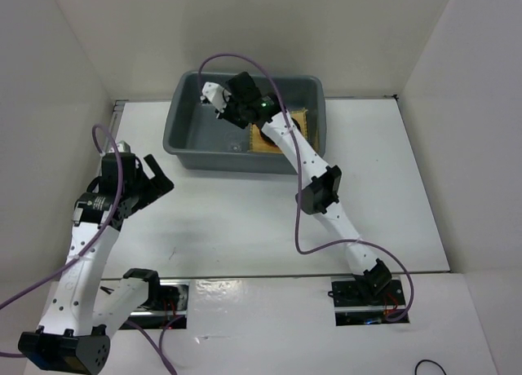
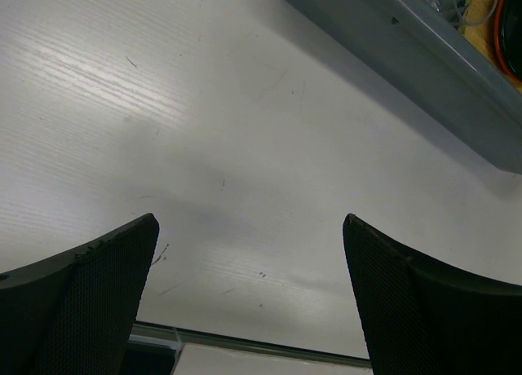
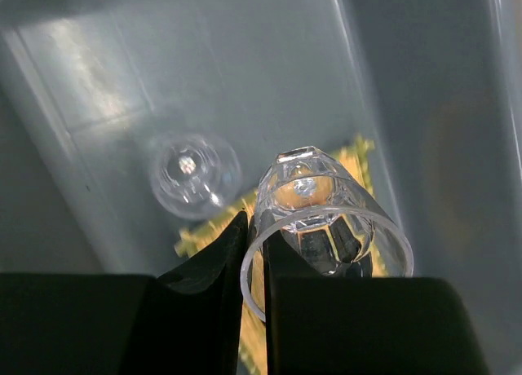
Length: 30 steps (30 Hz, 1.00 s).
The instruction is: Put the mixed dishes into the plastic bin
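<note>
My right gripper should go deeper down into the bin, toward the bin's bottom at the mat's edge (image 1: 245, 138) (image 3: 254, 178) near the second cup, because the cup it is holding still hangs above it.
The grey plastic bin (image 1: 236, 161) stands at the back of the table. My right gripper (image 3: 254, 236) is over its inside, shut on the rim of a clear glass cup (image 3: 326, 212), one finger inside and one outside. A second clear glass cup (image 3: 194, 174) lies on the bin floor. The tan bamboo mat (image 1: 263, 140) lies in the bin's right half, partly under the arm. In the left wrist view the orange plate's rim (image 2: 499, 49) shows on the mat (image 2: 481, 4), with a dark surface inside it. My left gripper (image 2: 249, 228) is open and empty above bare table left of the bin.
White walls enclose the table on the left, back and right. The bin's near wall (image 2: 424, 57) lies ahead and to the right of my left gripper. A purple cable loops over the right arm above the bin.
</note>
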Available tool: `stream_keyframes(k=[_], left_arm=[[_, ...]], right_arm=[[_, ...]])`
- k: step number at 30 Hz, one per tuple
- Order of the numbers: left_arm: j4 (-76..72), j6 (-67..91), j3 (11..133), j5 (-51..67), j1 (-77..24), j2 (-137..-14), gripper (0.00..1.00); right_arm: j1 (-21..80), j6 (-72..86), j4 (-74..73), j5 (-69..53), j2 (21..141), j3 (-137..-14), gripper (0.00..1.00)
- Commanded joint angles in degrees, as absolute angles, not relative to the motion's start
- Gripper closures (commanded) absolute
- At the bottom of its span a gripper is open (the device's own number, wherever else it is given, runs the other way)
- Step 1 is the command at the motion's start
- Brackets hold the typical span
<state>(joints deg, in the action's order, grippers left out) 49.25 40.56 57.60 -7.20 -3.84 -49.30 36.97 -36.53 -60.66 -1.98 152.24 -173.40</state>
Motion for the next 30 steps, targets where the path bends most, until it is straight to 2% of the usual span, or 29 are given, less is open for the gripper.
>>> stream_keyframes(k=[1, 4, 17, 22, 26, 30], left_arm=[[48.1, 40.7, 57.2, -8.2, -3.1, -49.8, 0.0], [48.1, 40.7, 57.2, -8.2, -3.1, -49.8, 0.0], [48.1, 41.2, 57.2, -8.2, -3.1, -53.9, 0.0], [48.1, 41.2, 57.2, -8.2, -3.1, -54.4, 0.0], [48.1, 41.2, 57.2, -8.2, -3.1, -54.4, 0.0], [48.1, 41.2, 57.2, -8.2, -3.1, -55.1, 0.0]], right_arm=[[37.4, -42.0, -53.3, 2.1, 152.0, -175.7, 1.0], [37.4, -43.7, -52.6, 2.6, 156.7, -179.6, 1.0], [35.2, -48.4, -45.9, 2.6, 165.3, -178.7, 0.96], [34.0, -48.4, -43.9, 0.9, 167.1, -177.5, 0.9], [34.0, -48.9, -45.1, -0.9, 167.6, -178.1, 0.79], [34.0, -49.5, -45.6, -2.3, 168.1, -178.6, 0.79]])
